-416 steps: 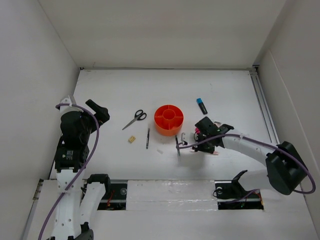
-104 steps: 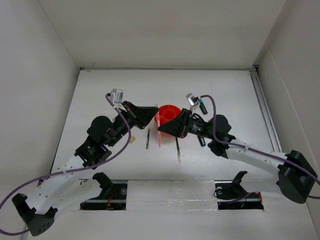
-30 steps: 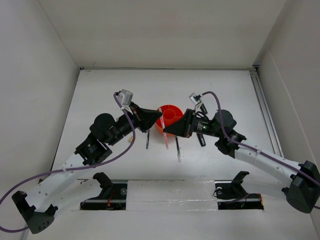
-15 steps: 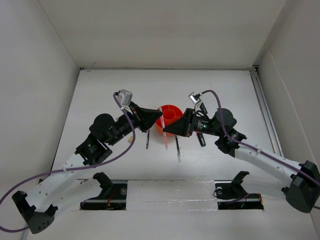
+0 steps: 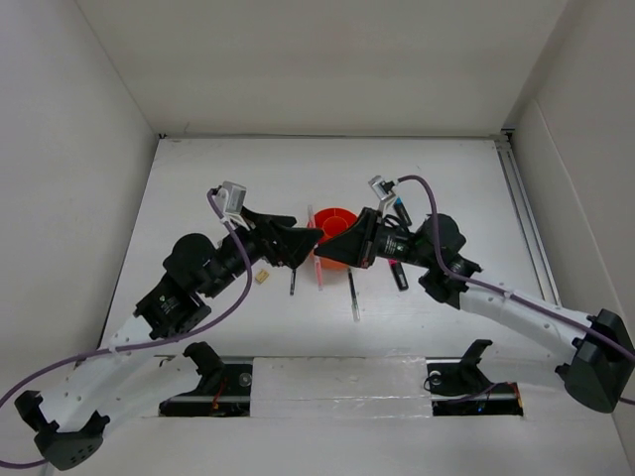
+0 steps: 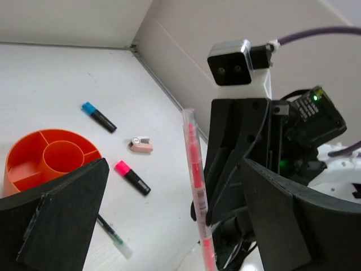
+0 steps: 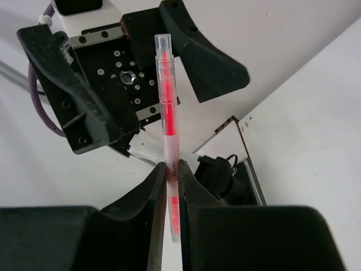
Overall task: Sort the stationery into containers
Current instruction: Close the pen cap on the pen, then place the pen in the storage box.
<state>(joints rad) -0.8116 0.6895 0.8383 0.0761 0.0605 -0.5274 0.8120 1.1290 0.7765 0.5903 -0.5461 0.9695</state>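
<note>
My right gripper will next move outward over the orange organizer, then go down to let go of the pink pen in its round middle cup (image 5: 333, 226), because that cup is empty.
My right gripper (image 5: 322, 250) (image 7: 172, 167) is shut on the pink pen (image 5: 317, 272) (image 7: 167, 101) and holds it upright above the table, in front of the orange organizer (image 5: 339, 220) (image 6: 22, 167). My left gripper (image 5: 310, 235) (image 6: 176, 186) is open, and the pen (image 6: 194, 169) stands between its two fingers without touching them. A blue-capped highlighter (image 5: 400, 211) (image 6: 98, 117), a pink-capped highlighter (image 5: 397, 275) (image 6: 132, 177) and a pinkish sharpener (image 6: 140, 145) lie right of the organizer. The scissors are hidden.
Two thin dark pens (image 5: 294, 278) (image 5: 353, 296) lie on the table below the grippers, and a tan eraser (image 5: 262, 277) lies to their left. White walls enclose the table on the left, back and right.
My right gripper has carried the pink pen far left and up, towards the left gripper. The left wrist has moved right and up. The pen now stands between the left gripper's open fingers.
</note>
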